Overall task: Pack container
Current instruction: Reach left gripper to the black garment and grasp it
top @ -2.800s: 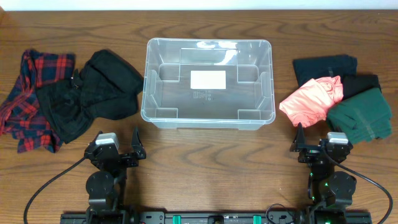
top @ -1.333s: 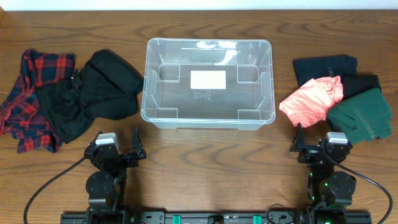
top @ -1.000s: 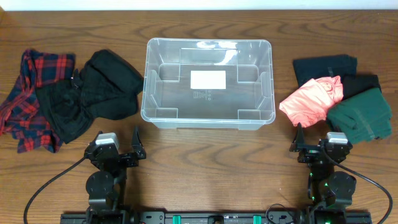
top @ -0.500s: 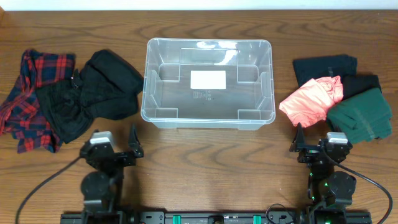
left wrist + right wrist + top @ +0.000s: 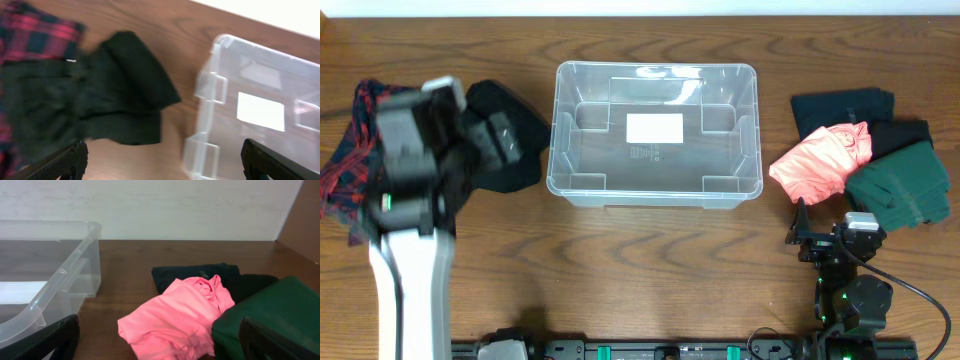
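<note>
The black garment below my left gripper overlaps the plaid (image 5: 40, 30) one. My left gripper should move its open fingers down onto the middle of that black garment and close.
The clear container (image 5: 655, 68) stands empty in the middle of the table, with a white label on its base. My left gripper (image 5: 490, 135) is raised and blurred over the left clothes pile, a black garment (image 5: 525, 165) on a red plaid one (image 5: 360, 100). In the left wrist view the gripper (image 5: 160, 167) is open and empty above the black garment (image 5: 125, 75), with the plaid (image 5: 40, 30) to the left and the container (image 5: 235, 50) to the right. My right gripper (image 5: 830, 225) rests open at the front right. It shows open in its own view (image 5: 160, 342).
A right pile holds a pink garment (image 5: 820, 160), a dark green one (image 5: 900, 185), a navy one (image 5: 845, 105) and a black one (image 5: 900, 132). The right wrist view shows the pink (image 5: 180, 310) and green (image 5: 265, 315) garments ahead and the container rim (image 5: 50, 227) at left.
My left arm has lifted from its rest at the table front and swung up over the left clothes pile. The right arm, the container and the garments have not moved.
</note>
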Controlling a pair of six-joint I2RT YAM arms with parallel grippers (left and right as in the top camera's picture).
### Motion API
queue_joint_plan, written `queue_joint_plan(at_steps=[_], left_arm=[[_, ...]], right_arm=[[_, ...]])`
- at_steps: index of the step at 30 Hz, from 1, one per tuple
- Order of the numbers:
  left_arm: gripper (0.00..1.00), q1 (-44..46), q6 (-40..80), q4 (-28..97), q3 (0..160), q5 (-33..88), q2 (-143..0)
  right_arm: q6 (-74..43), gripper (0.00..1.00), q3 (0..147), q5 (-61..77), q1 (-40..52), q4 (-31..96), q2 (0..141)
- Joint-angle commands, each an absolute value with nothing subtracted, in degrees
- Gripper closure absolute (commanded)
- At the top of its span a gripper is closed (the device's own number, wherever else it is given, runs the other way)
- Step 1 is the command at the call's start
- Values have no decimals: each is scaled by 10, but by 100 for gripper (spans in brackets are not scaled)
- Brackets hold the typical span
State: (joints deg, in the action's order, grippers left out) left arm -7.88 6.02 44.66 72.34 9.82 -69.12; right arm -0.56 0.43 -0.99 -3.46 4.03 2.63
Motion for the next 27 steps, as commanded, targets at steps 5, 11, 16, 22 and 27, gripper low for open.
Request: queue_joint_plan(at_steps=[5,11,16,22,27], left_arm=[[2,-83,63,465,745,188,-828],[2,-101,241,468,742,133,-918],[1,-115,400,471,732,71,-951],[0,-116,480,467,726,-1,-952],[3,-116,488,445,720,-19,-952]], right_arm=[[3,1,3,-8,-29,42,26],[3,1,3,-8,-29,42,26],[3,1,3,-8,-29,42,26],[3,1,3,-8,-29,42,26],[3,1,3,-8,-29,42,26]])
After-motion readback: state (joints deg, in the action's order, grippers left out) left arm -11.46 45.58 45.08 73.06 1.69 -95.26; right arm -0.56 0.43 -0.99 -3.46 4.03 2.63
